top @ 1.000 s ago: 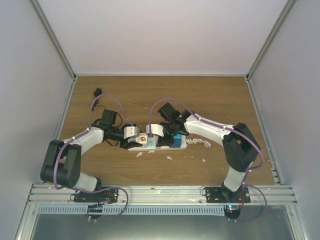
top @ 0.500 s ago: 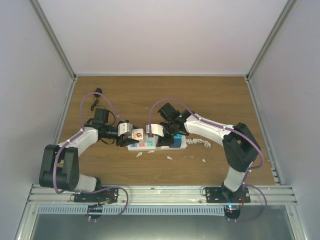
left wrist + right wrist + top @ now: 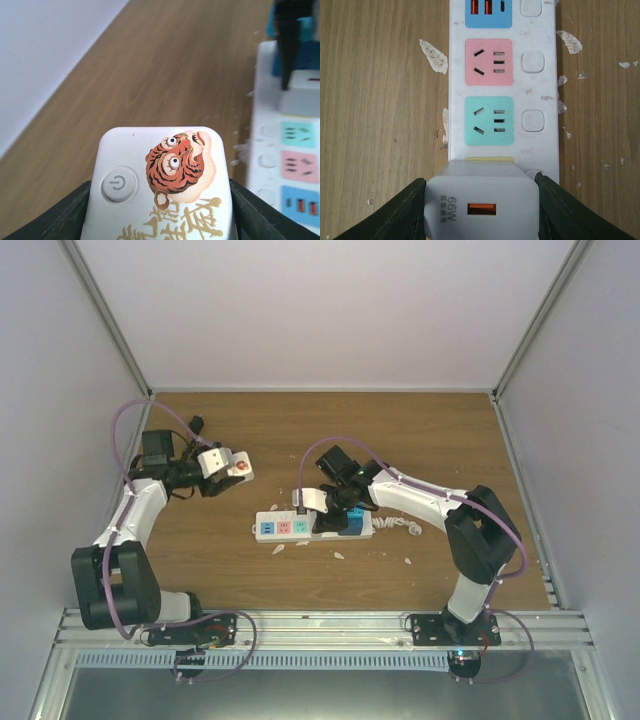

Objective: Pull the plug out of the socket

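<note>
The plug is already clear of the socket (image 3: 285,527), so the left gripper moves outward and down onto the bare wood nearer the far wall (image 3: 225,433) next and releases the plug.
The plug (image 3: 238,467), a white block with a tiger picture and a power button (image 3: 160,180), is off the socket and held above the wood at the far left. My left gripper (image 3: 230,466) (image 3: 159,212) is shut on its sides. The socket (image 3: 285,527) (image 3: 295,165) (image 3: 502,100), a long white strip with blue, pink and green outlet squares, lies mid-table. My right gripper (image 3: 312,502) (image 3: 481,210) is shut on a white 66W charger (image 3: 481,205) that sits on the strip's yellow square.
The strip's coiled white cord (image 3: 400,526) trails off to the right. A blue piece (image 3: 352,518) sits on the strip under the right arm. White scraps (image 3: 340,556) lie in front of the strip. A black cable end (image 3: 195,424) lies at the far left corner.
My left gripper has carried the tiger plug off the socket's left end, back and far to the left. The right gripper has stayed on the charger.
</note>
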Robot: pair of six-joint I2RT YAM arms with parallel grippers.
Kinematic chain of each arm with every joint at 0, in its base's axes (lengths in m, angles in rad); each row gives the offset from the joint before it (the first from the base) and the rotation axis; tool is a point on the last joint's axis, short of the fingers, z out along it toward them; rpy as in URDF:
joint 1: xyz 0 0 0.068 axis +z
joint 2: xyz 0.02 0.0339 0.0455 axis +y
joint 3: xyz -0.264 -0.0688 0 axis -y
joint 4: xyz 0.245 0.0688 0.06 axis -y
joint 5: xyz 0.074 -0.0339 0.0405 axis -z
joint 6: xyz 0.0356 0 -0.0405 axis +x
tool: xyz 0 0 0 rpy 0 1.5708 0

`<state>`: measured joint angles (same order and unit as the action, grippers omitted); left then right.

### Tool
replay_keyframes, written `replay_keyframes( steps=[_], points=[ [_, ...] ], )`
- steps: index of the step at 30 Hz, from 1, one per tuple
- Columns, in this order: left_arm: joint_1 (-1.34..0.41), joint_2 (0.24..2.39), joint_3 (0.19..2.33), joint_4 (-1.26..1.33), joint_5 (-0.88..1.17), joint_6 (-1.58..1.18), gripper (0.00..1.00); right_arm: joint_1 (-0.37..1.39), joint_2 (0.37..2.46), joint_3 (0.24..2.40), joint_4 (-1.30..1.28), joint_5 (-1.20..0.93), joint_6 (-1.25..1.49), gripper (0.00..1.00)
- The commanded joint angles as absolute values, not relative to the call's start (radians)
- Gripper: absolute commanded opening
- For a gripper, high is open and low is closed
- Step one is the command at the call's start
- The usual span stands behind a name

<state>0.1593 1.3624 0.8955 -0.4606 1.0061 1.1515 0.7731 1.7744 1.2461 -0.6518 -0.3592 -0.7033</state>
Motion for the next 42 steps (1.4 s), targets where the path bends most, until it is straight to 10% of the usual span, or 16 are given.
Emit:
replay_keyframes(
  steps=[1,42],
  points=[
    [0.157,1.342,0.996,-0.401,0.804,1.130,0.34,0.772,1.839,1.198,-0.677,-0.290,-0.718,0.10],
    [-0.045,2.005,1.467,-0.276,-0.182,1.856,0.41,0.772,1.854,1.215,-0.707,-0.370,-0.719,0.11]
  ],
)
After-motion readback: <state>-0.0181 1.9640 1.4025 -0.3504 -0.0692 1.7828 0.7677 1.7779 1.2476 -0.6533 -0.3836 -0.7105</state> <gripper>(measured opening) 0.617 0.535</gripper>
